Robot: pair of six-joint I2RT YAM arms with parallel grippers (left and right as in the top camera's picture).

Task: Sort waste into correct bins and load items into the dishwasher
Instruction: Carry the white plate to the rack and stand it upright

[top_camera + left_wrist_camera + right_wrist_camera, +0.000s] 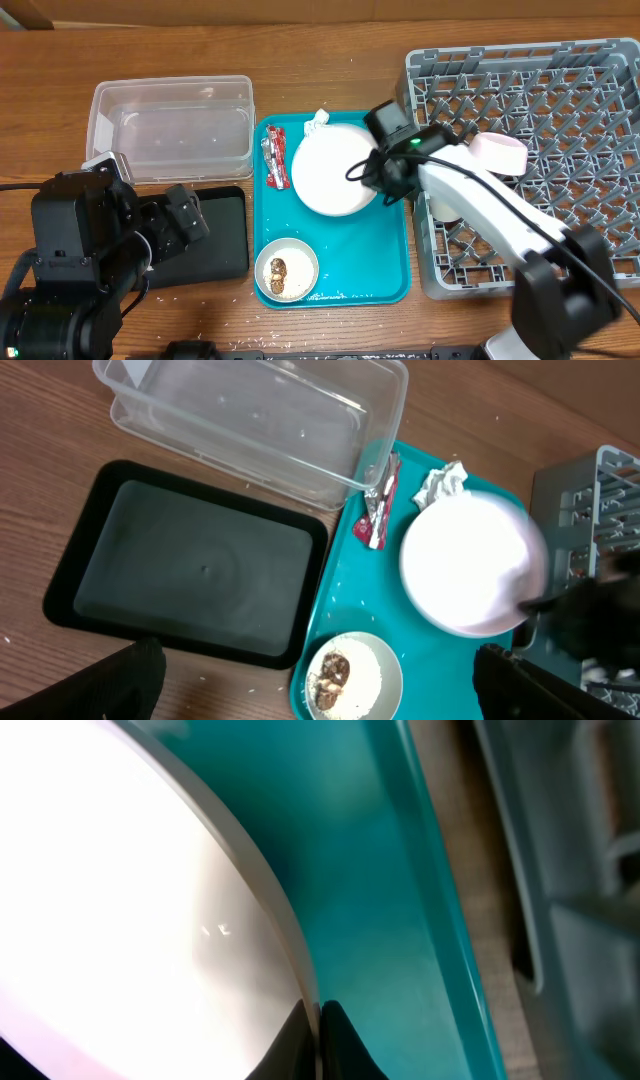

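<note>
My right gripper should lift the plate over the rack's side, then tilt and lower it past the pale pink bowl, where free rack slots [564, 138] show.
The large whitish plate [330, 170] is held above the teal tray [385, 265]. My right gripper [385, 180] is shut on the plate's right rim, seen close in the right wrist view [313, 1015]. A crumpled white tissue [317, 123] pokes out at the plate's far edge. A red-and-silver wrapper [273, 158] lies left of it. A small white bowl [300, 255] with brown scraps [279, 267] and crumbs sits at the tray's front. A pale pink bowl [498, 152] stands in the grey rack [560, 90]. My left gripper [320, 655] is open above the black tray [220, 235]. A small white cup shows partly in the grey rack.
The clear plastic tub [170, 130] stands behind the black tray at the left. The rack's left wall is close beside the teal tray's right rim [440, 920]. White crumbs lie on the wooden table near the tray's front.
</note>
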